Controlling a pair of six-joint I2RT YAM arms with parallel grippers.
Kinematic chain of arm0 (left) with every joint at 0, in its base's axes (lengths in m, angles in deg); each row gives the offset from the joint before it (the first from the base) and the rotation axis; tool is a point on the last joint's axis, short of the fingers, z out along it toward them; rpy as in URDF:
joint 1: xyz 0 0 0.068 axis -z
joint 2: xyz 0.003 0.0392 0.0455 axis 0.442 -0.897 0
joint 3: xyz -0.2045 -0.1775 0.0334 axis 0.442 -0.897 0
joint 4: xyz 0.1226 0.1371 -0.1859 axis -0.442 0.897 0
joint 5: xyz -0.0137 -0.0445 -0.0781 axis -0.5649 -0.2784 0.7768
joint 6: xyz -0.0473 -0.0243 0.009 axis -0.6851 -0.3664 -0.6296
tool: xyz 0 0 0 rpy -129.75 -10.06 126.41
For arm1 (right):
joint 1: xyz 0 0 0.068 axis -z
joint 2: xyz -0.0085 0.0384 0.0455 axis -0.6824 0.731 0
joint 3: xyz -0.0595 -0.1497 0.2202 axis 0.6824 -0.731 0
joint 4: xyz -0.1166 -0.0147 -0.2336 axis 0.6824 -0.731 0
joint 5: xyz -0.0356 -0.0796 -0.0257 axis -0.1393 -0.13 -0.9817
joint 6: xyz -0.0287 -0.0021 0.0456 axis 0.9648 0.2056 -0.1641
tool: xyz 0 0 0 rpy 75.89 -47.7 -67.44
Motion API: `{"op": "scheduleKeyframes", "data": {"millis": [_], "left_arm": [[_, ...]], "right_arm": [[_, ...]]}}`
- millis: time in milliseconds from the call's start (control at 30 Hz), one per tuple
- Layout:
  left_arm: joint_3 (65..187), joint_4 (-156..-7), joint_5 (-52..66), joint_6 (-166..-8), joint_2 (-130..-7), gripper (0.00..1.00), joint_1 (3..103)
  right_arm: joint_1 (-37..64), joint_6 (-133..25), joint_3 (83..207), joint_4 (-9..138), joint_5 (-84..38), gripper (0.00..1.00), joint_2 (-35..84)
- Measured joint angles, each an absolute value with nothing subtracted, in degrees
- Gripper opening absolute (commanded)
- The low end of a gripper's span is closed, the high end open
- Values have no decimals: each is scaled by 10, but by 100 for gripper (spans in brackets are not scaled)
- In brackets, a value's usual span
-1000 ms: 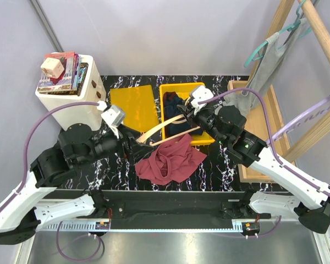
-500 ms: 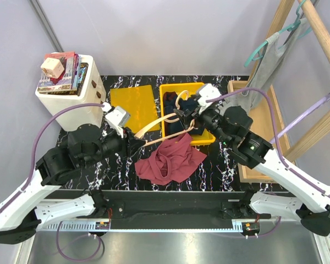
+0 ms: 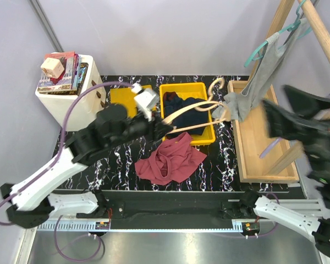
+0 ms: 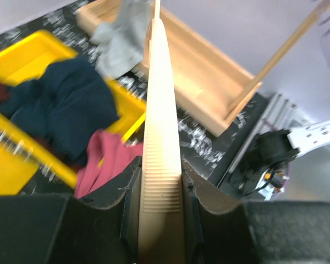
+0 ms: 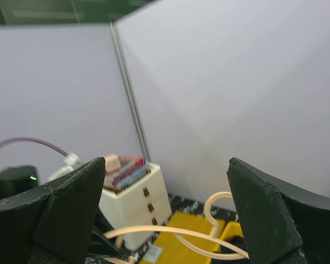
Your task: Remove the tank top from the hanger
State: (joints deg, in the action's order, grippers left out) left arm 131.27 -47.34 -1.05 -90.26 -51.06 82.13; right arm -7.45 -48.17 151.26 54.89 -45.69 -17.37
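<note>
I should lift my left gripper toward the rack, bring the hanger's hook over the rack's wooden bar and let go, because the tank top is already lying on the table.
The tank top [image 3: 169, 159] is a dark red garment lying crumpled on the black marbled table, free of the hanger; it also shows in the left wrist view [image 4: 107, 159]. My left gripper [image 3: 159, 125] is shut on one end of the pale wooden hanger [image 3: 192, 113], which reaches over the yellow bin with its hook [image 3: 217, 83] at the far right. Up close, the ribbed hanger arm [image 4: 160, 110] sits clamped in the left gripper [image 4: 160, 176]. My right gripper [image 3: 283, 110] hangs high at the right, blurred. It stands wide open [image 5: 166, 165] with nothing in it; the hanger [image 5: 209, 236] lies below.
A yellow bin [image 3: 168, 91] holds dark navy clothes [image 3: 181, 104], with a yellow lid [image 3: 126, 104] to its left. A white drawer unit [image 3: 66, 102] topped with books stands at back left. A wooden rack base [image 3: 258, 148] and a grey garment [image 3: 258, 77] on a teal hanger are at right.
My left gripper shut on the hanger and swung it right, over the bin. My right gripper opened, let go of the hanger and rose away to the right. The tank top stayed put.
</note>
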Motion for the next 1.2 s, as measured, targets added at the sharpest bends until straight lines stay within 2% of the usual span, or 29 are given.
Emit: {"op": "scheduleKeyframes", "data": {"millis": [100,267,467,567,967,1133,1167,1200], "left_arm": [[1379,-506,27,-894,-592,0,821],[1561,-560,113,-888,-759,0,821],[1798,-612,192,-897,-946,0,821],[1874,-633,212,-905,-1009,0,821],[1922,-796,270,-1010,-1140,0,820],[1899,-829,280,-1037,-1167,0,814],[1887,-835,281,-1038,-1163,2,813],[1863,-849,279,-1039,-1154,11,813]], "right_arm": [[-74,-492,1536,546,-477,98,-231],[-74,-511,1554,537,-501,96,-306],[-74,-533,1583,491,-507,96,-330],[-74,-541,1598,464,-504,96,-329],[-74,-562,1638,374,-502,96,-319],[-74,-564,1639,356,-507,96,-320],[-74,-564,1638,353,-507,96,-320],[-74,-564,1638,352,-507,97,-320]]}}
